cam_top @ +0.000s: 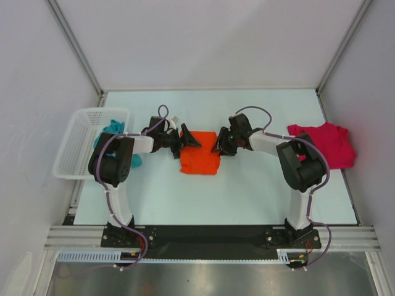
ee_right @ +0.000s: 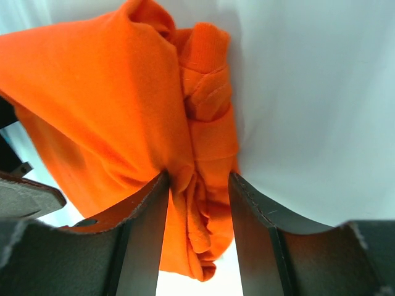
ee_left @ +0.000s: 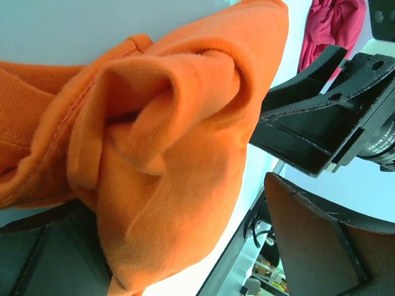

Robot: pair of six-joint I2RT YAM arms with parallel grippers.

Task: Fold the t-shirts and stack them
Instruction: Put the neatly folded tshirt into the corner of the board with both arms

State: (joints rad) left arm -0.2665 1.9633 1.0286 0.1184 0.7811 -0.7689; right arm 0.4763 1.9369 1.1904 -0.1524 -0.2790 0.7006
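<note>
Orange cloth already bulges between the wide-open fingers of my left gripper. My left gripper will next stay low at the shirt's basket-side edge and close around the shirt's bulging fold (ee_left: pixel 162 179).
The orange t-shirt (cam_top: pixel 199 159) lies bunched and partly folded at the table's middle. My left gripper (cam_top: pixel 185 140) is at its far left corner. In the left wrist view (ee_left: pixel 166 197) its jaws stand wide apart with orange cloth (ee_left: pixel 173 142) bulging between them. My right gripper (cam_top: pixel 217 143) is at the far right corner. In the right wrist view (ee_right: pixel 197 179) its jaws stand open around the edge of the orange shirt (ee_right: pixel 111 98). The crimson t-shirt (cam_top: pixel 327 143) lies crumpled at the right edge. The teal t-shirt (cam_top: pixel 114 131) hangs over the basket's right side, partly hidden by the left arm.
A white mesh basket (cam_top: pixel 77 148) stands at the table's left edge. Metal frame posts and white walls enclose the table on the left, right and back. The right gripper's fingers (ee_left: pixel 308 135) show close by in the left wrist view.
</note>
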